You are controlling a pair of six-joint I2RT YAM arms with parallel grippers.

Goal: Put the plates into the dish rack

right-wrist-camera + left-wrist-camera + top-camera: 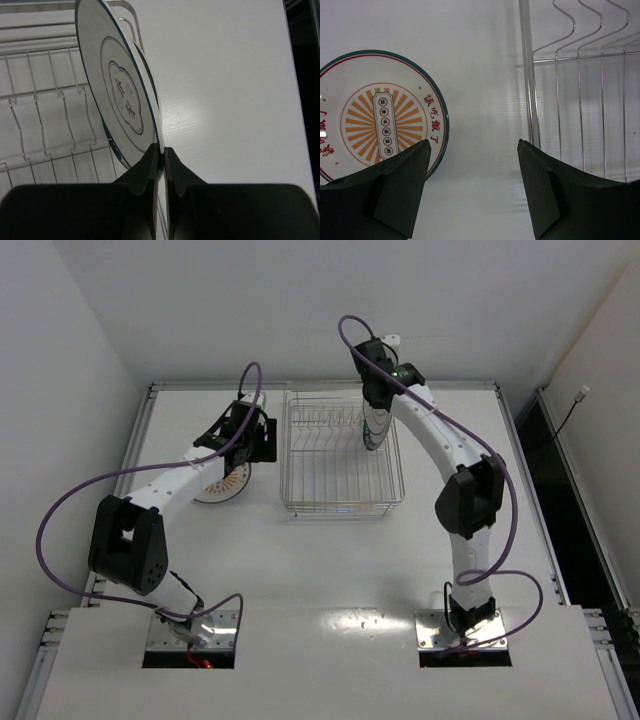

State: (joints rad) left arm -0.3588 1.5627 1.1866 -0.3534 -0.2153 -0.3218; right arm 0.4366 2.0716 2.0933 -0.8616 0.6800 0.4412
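Next, my open left gripper lowers astride the plate's rack-side rim point(248, 479) point(441, 154) and closes there, because bare table separates the sunburst plate from the rack.
A white plate with a teal rim line and an orange sunburst centre point(222, 486) lies flat on the table, left of the dish rack point(340, 508). My left gripper point(254, 444) is open and empty, between this plate point(380, 115) and the rack's left rim point(529, 75). Its fingers point(405, 185) touch neither. My right gripper point(374, 402) is shut on the edge of the flower-outline plate point(120, 95) and holds it upright over the rack's right end point(40, 90). A second, teal-marked rim point(107, 135) shows close behind that plate. Whether it stands in the prongs I cannot tell.
The silver wire rack sits at the table's far middle, its prong row point(322, 422) along the back. White walls close in the table on the left and at the back. The arm bases point(190, 625) stand at the near edge.
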